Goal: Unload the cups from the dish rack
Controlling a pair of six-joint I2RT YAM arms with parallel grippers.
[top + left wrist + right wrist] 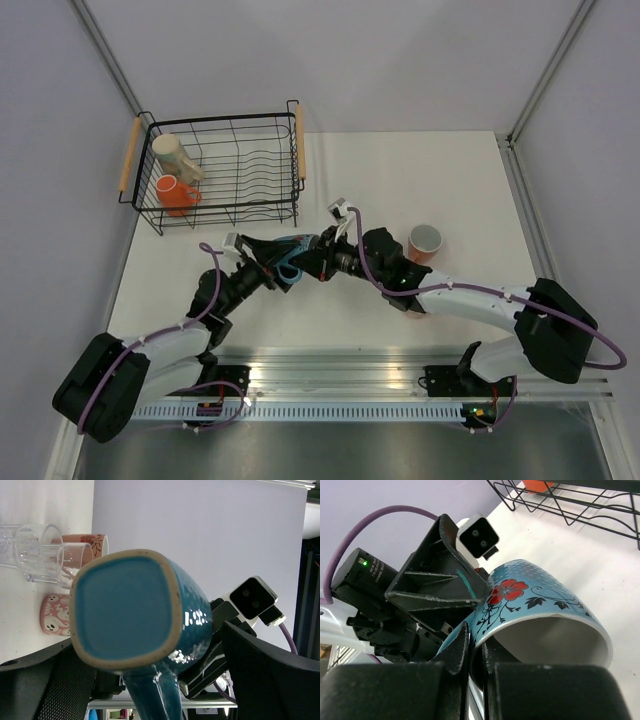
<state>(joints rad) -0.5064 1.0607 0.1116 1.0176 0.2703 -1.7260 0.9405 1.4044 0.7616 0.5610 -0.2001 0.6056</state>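
Note:
My right gripper swings back and down beside the pink patterned cup next, turning the blue flowered mug (290, 263) upright. The mug hangs sideways, its base facing my left gripper.
A blue flowered mug (290, 263) hangs above the table between the two arms. My right gripper (477, 655) is shut on its rim, one finger inside the white interior and one outside on the blue mug (535, 600). My left gripper (160, 690) is open, its fingers (270, 675) spread either side of the mug's base (125, 615). The dish rack (297, 140) stands at the back left. It holds a cream mug (175, 155) and an orange mug (178, 195).
An orange cup with a white inside (425, 242) stands on the table behind the right arm. In the left wrist view, clear glasses (35, 552), a pink-red flowered cup (87, 547) and a pink patterned cup (55, 615) stand together. The rack's wires (600, 528) lie beyond the mug.

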